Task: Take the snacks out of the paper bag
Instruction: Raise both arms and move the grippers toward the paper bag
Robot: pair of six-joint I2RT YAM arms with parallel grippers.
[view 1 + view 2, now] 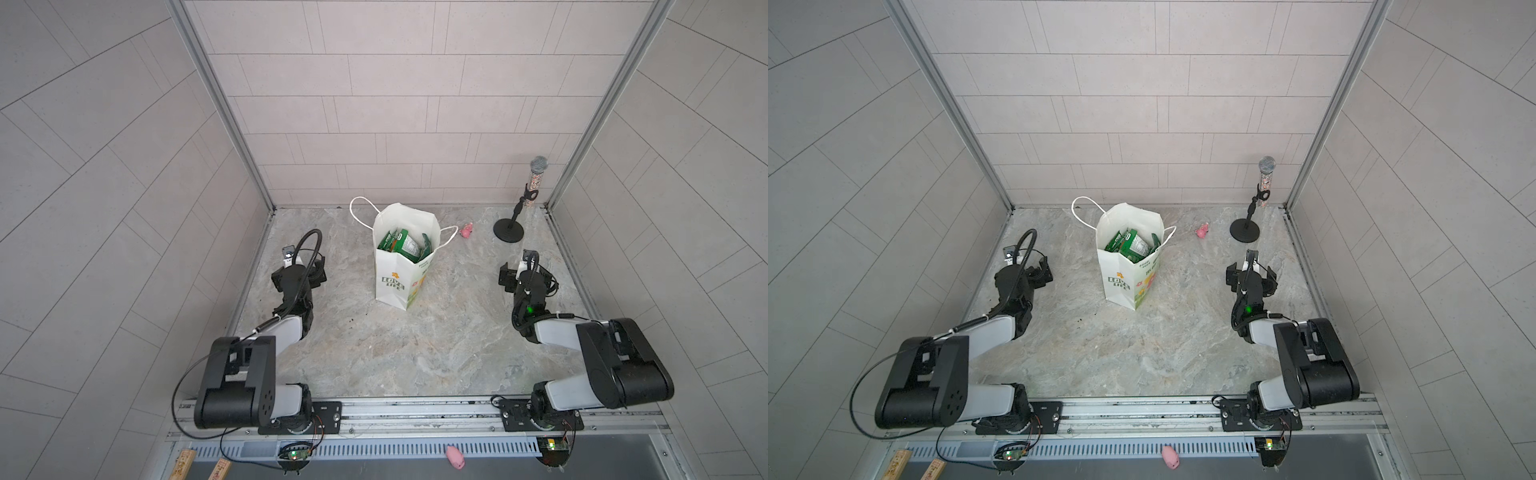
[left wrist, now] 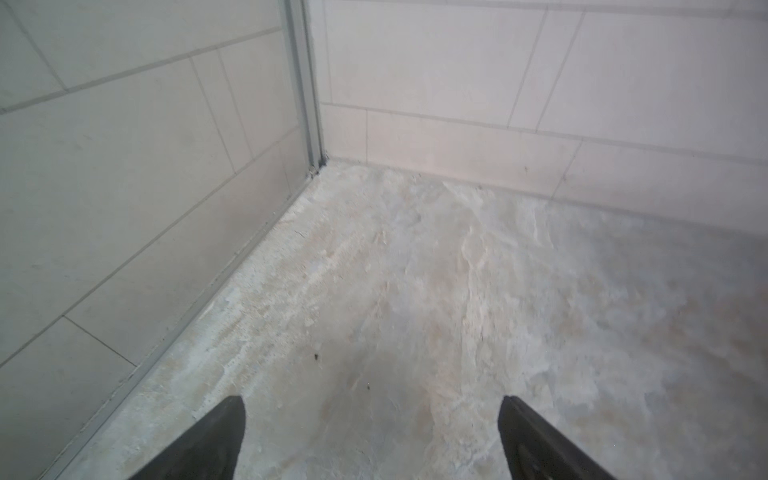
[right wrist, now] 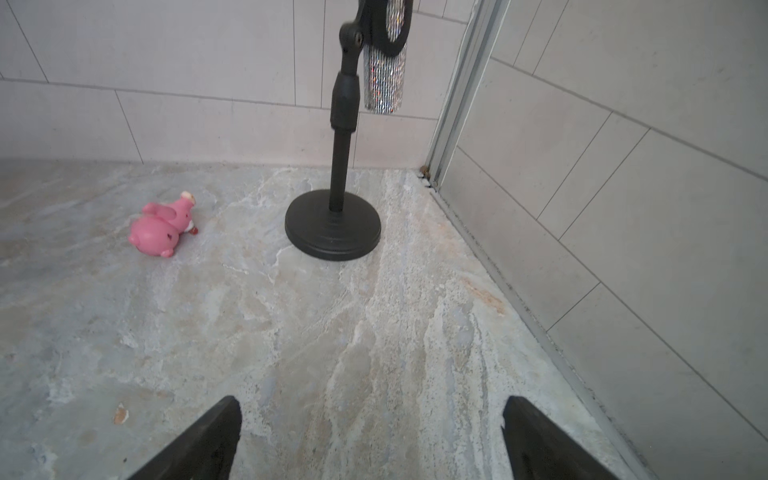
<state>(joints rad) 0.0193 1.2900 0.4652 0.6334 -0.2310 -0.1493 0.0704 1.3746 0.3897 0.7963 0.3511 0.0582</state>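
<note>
I will lift my left gripper outward and turn it toward the bag (image 1: pixel 392 266), onto the nearer white cord handle (image 1: pixel 353 206), because that loop is above my gripper and farther outward.
The white paper bag (image 1: pixel 392 266) (image 1: pixel 1115 264) stands upright near the back middle of the stone table, with its mouth open and its cord handles hanging outward. Green glossy snacks (image 1: pixel 405 244) (image 1: pixel 1128 245) lie packed inside it; only their tops show. My left gripper (image 1: pixel 300 271) (image 1: pixel 1023 272) is open to the left of the bag, well apart from it. In the left wrist view it (image 2: pixel 372 415) has only bare table between its fingers. My right gripper (image 1: pixel 527 276) (image 1: pixel 1251 276) (image 3: pixel 371 415) is open to the right of the bag and holds nothing.
A pink toy figure (image 1: pixel 467 230) (image 3: pixel 162 226) lies right of the bag near the back wall. A glittery microphone on a black stand (image 1: pixel 509 230) (image 3: pixel 332 224) is in the back right corner. Another pink toy (image 1: pixel 455 456) lies on the front rail. Tiled walls enclose three sides.
</note>
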